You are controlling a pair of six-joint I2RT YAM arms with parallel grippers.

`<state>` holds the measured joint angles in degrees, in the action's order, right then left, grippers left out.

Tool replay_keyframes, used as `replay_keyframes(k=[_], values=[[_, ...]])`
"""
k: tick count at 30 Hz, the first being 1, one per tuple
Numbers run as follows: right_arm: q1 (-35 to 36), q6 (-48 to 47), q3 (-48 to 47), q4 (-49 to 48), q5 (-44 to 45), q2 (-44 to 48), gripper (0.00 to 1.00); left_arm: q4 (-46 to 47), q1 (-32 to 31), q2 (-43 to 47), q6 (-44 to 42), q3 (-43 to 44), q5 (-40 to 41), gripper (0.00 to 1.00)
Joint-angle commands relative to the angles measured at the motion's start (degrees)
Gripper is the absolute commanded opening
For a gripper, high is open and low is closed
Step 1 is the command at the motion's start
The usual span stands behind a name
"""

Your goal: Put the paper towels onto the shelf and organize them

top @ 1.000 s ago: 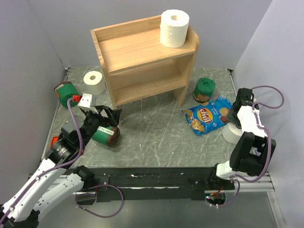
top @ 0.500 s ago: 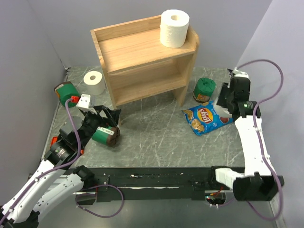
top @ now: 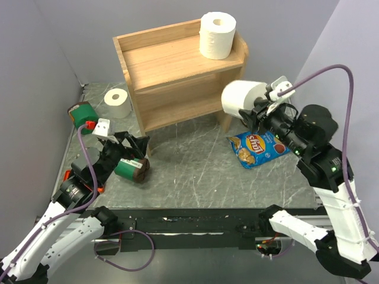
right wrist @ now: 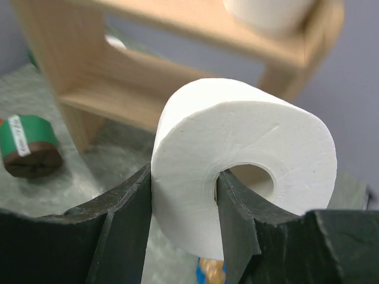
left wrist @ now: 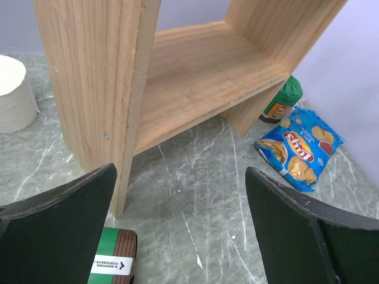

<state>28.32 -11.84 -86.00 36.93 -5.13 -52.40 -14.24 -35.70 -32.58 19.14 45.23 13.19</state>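
The right gripper lifts the third roll over the top level next, then brings the roll upright down beside the standing roll [top: 180, 57] [right wrist: 190, 10].
The wooden shelf [top: 177, 71] stands at the back middle. One white paper towel roll [top: 217, 35] stands on its top tier at the right. A second roll [top: 118, 103] stands on the table left of the shelf, also in the left wrist view [left wrist: 13, 94]. My right gripper [top: 256, 109] is shut on the third roll [top: 240, 97], one finger in its core hole, holding it in the air by the shelf's right leg; the right wrist view shows this roll [right wrist: 237, 160]. My left gripper [top: 135, 148] is open and empty above the table by the shelf's left leg [left wrist: 100, 106].
A green package with a brown end [top: 131, 168] lies under my left gripper. Another green package [top: 82, 115] lies at the far left, and a third [left wrist: 283, 100] stands right of the shelf. A blue chip bag [top: 257, 145] lies below my right gripper.
My right arm has lifted the third roll from the table's right edge and swung it up and left to the shelf's right side. My left arm has barely moved.
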Motion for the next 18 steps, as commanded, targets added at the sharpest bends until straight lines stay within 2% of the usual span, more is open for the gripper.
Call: replay_keyframes(k=[1, 3, 7, 8, 14, 18], values=[[3.50, -9.60, -8.39, -11.61, -6.90, -2.43, 0.41, 2.46, 0.11, 2.34, -0.68, 0.21, -0.27, 0.96], [4.29, -13.62, -10.41, -14.50, -10.41, -4.02, 0.42, 2.55, 0.11, 2.61, -0.59, 0.21, -0.27, 0.96], [5.34, -24.45, -6.03, -25.31, -23.84, -5.16, 0.43, 2.37, 0.11, 2.69, -0.77, 0.56, -0.88, 0.96], [5.69, -25.33, -6.11, -27.33, -24.31, -5.86, 0.43, 2.46, 0.11, 2.78, -0.77, 0.56, -1.15, 0.96], [7.28, -31.39, -17.35, -24.19, -22.48, -15.53, 0.43, 2.64, 0.19, 3.57, -0.85, 0.29, -0.80, 0.96], [8.16, -37.19, -26.56, -19.02, -19.67, -22.72, 0.44, 2.73, 0.19, 3.66, -0.85, 0.29, -1.24, 0.96]])
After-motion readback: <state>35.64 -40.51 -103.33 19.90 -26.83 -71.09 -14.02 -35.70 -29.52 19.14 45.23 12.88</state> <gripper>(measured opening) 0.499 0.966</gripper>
